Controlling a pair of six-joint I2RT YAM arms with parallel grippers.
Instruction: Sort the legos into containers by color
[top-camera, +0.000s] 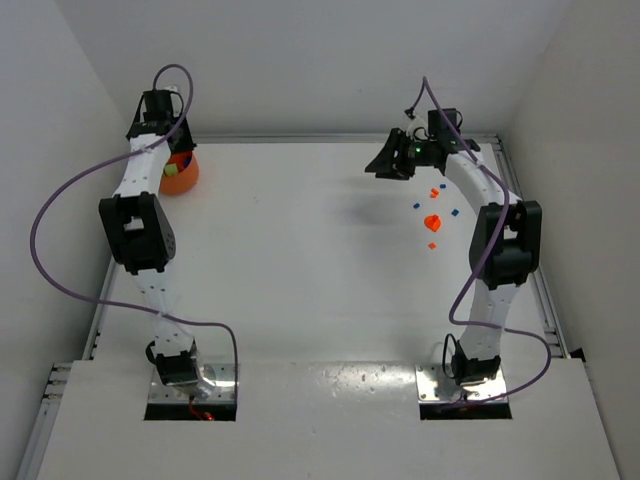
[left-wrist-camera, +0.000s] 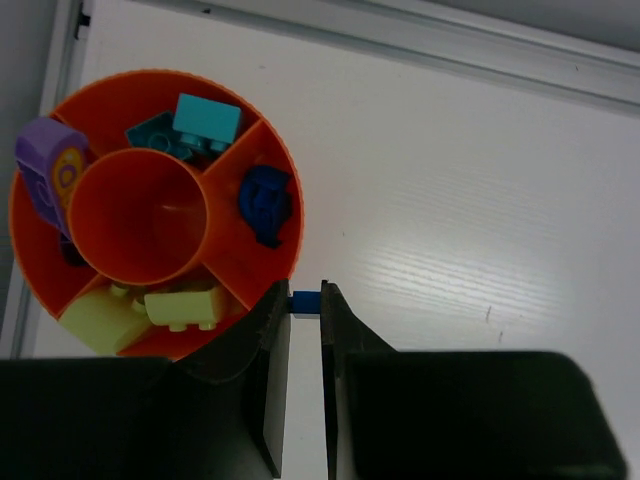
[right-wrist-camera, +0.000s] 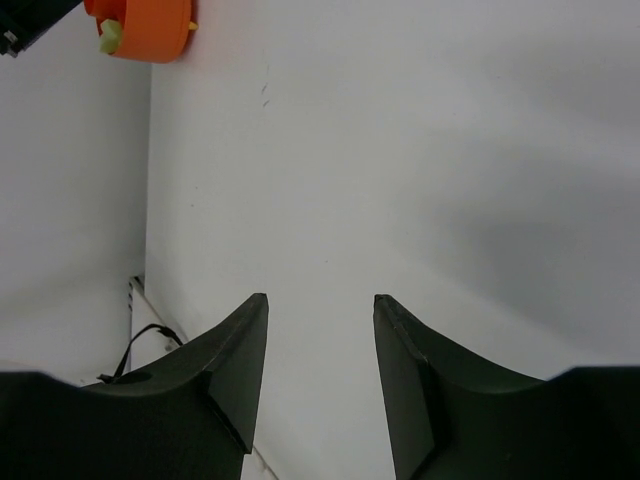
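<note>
A blue lego is already in the orange bowl, so the robot's left gripper will go down over that lego's section (top-camera: 187, 160) (left-wrist-camera: 262, 222) and let go of the tiny blue lego there.
The container, a round orange bowl (left-wrist-camera: 240, 262) with compartments, sits at the table's far left (top-camera: 181, 178). It holds teal legos (left-wrist-camera: 205, 120), a blue one (left-wrist-camera: 265, 203), yellow-green ones (left-wrist-camera: 180, 308) and a purple piece (left-wrist-camera: 45, 165); its middle cup is empty. My left gripper (left-wrist-camera: 303, 292) is shut on a tiny blue lego (left-wrist-camera: 305, 304), just outside the bowl's near-right rim. My right gripper (right-wrist-camera: 320, 300) is open and empty, held above bare table (top-camera: 388, 163). Loose red, orange and blue legos (top-camera: 432, 222) lie near the right arm.
White walls close in the table at the back and both sides, and a metal rail (left-wrist-camera: 420, 50) runs just behind the bowl. The right wrist view shows the bowl (right-wrist-camera: 140, 25) far off at its top left.
</note>
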